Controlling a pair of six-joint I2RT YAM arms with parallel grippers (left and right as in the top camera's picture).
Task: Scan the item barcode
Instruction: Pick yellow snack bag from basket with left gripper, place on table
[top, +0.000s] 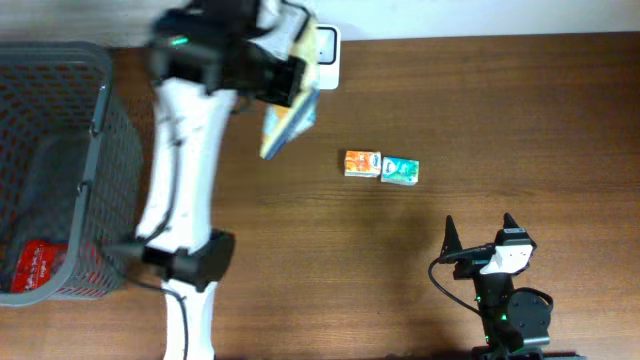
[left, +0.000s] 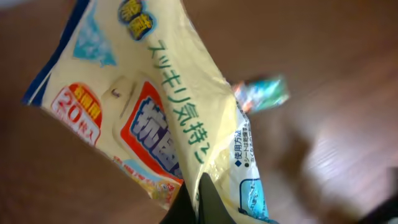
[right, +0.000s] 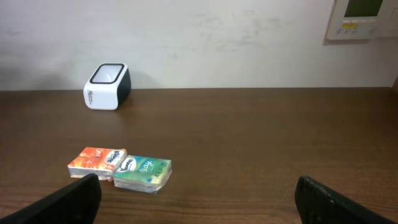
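Observation:
I should next move my left gripper back and down toward the tabletop (top: 324, 180) beside the orange tissue pack and release the wipes pack (top: 289, 118) there, since that spot is clear.
A pale yellow wipes pack (top: 289, 118) with blue and red print hangs above the table at the back left. My left gripper (top: 283, 72) is shut on its edge. In the left wrist view the dark fingers (left: 214, 202) pinch the lower edge of the pack (left: 155, 81). The white barcode scanner (top: 327, 52) stands just behind the pack at the table's far edge, and shows as a small white box (right: 107, 86) in the right wrist view. My right gripper (top: 480, 228) rests near the front right, open and with nothing in it (right: 199, 190).
An orange tissue pack (top: 362, 163) and a green one (top: 400, 170) lie side by side mid-table, ahead and left of the right gripper (right: 96, 163) (right: 143, 173). A grey mesh basket (top: 100, 110) at the left holds a red packet (top: 38, 265).

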